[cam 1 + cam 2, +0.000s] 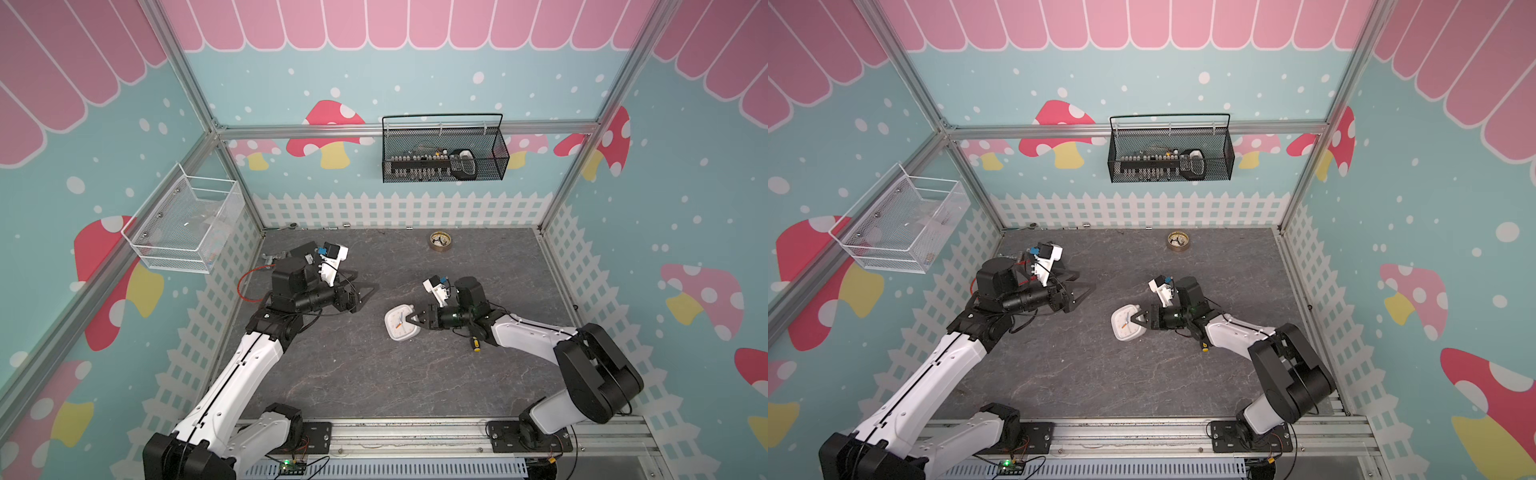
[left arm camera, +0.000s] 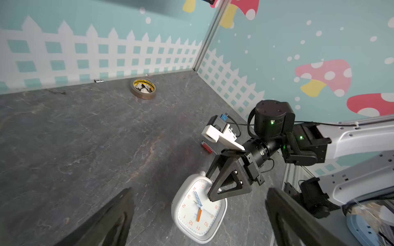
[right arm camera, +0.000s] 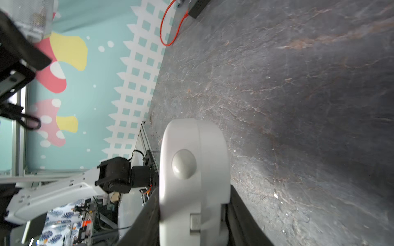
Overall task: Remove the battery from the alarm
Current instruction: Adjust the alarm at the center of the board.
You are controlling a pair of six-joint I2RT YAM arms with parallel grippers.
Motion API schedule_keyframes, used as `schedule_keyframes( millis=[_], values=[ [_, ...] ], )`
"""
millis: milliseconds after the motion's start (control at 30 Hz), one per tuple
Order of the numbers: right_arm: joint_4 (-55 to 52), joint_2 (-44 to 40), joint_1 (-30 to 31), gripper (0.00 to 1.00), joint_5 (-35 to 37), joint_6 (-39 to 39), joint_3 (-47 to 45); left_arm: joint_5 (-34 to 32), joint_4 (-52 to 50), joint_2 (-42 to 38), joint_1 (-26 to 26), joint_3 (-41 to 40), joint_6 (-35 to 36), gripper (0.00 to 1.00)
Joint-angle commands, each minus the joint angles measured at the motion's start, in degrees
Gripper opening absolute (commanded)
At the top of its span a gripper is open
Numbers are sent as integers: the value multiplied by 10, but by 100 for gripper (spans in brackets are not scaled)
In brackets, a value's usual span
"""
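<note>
The clock (image 3: 191,149) goes down onto the bare tabletop next and my right gripper's fingers spread to release the clock's edge, since that clear spot lies below the gripper.
The alarm (image 1: 399,326) (image 1: 1124,326) is a white rounded-square clock, dial up and tilted, in mid-table. My right gripper (image 1: 410,320) (image 1: 1136,319) is shut on its right edge, one finger over the dial (image 2: 198,210) and one under the back. The right wrist view shows the clock (image 3: 191,149) edge-on between both fingers (image 3: 147,219). A small red cylinder with a silvery end, the battery (image 2: 206,146), lies on the table behind the right gripper, partly hidden by the wrist camera. My left gripper (image 1: 365,279) (image 1: 1086,280) hangs open at the left, apart from the clock, fingers (image 2: 110,217) empty.
A yellow-and-black screwdriver handle (image 1: 473,344) pokes out under the right forearm. A brass-coloured round object (image 1: 440,241) (image 2: 143,88) sits near the back wall. A flat black box (image 3: 197,8) and a red wire loop (image 1: 245,286) lie behind the left arm. Wire baskets (image 1: 444,153) (image 1: 187,224) hang on the walls.
</note>
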Motion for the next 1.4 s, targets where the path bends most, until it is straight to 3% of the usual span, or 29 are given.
schedule_keyframes(
  millis=[0, 500, 600, 833, 1200, 1367],
  values=[
    [50, 26, 2, 0, 52, 64, 14, -57, 24, -11, 2, -19, -15, 99],
    [-23, 65, 42, 0, 191, 112, -20, -52, 35, -13, 2, -33, -8, 99],
    [-33, 60, 42, 14, 205, 115, -37, -52, 39, -9, 2, -36, -8, 100],
    [-44, 60, 42, 28, 215, 110, -50, -56, 45, -5, 2, -37, -9, 99],
    [-84, 55, 42, 67, 221, 87, -53, -57, 45, -5, 2, -37, -6, 99],
    [-97, 40, 41, 70, 228, 82, -53, -60, 44, -5, 1, -40, -4, 99]
  ],
)
